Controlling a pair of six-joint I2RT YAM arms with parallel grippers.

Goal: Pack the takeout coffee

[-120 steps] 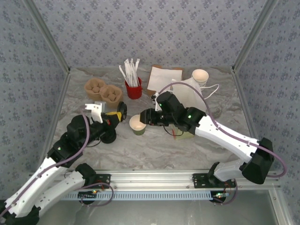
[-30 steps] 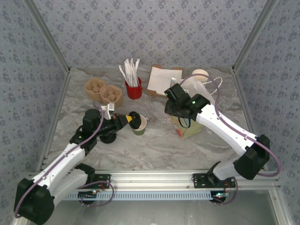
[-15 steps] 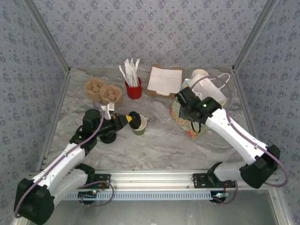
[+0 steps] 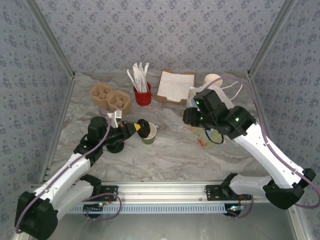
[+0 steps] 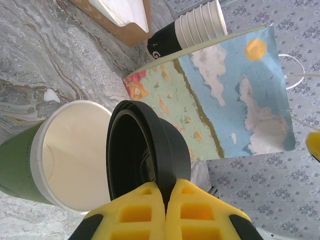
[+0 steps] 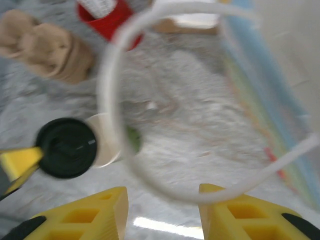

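The cup is still uncovered, so my left gripper will next carry the black lid [image 5: 145,150] over, lower it onto the cup's opening [image 5: 75,154] and let go of the lid's edge there.
The takeout coffee cup [image 4: 149,134] stands open on the table, olive-green with a cream rim [image 5: 45,160]. My left gripper [image 4: 136,127] is shut on the edge of the black lid [image 5: 145,150], which it holds on edge right beside the cup's mouth. To the right, my right gripper [image 4: 191,118] hovers over the paper bag [image 4: 208,135]. In the right wrist view its jaws [image 6: 162,210] stand apart, and the bag's white string handle [image 6: 115,75] loops in front of them, its lower run crossing the right fingertip [image 6: 235,200]. Cup [image 6: 107,137] and lid [image 6: 65,147] show there too.
At the back stand a red holder of white sticks [image 4: 142,95], two brown pulp trays [image 4: 111,97], a napkin box [image 4: 175,86] and a stack of paper cups [image 4: 213,80]. Patterned walls close in on three sides.
Since four seconds ago the left gripper brought the lid up to the cup and has held still. The right gripper left the cup and swung about over the bag, tilting it.
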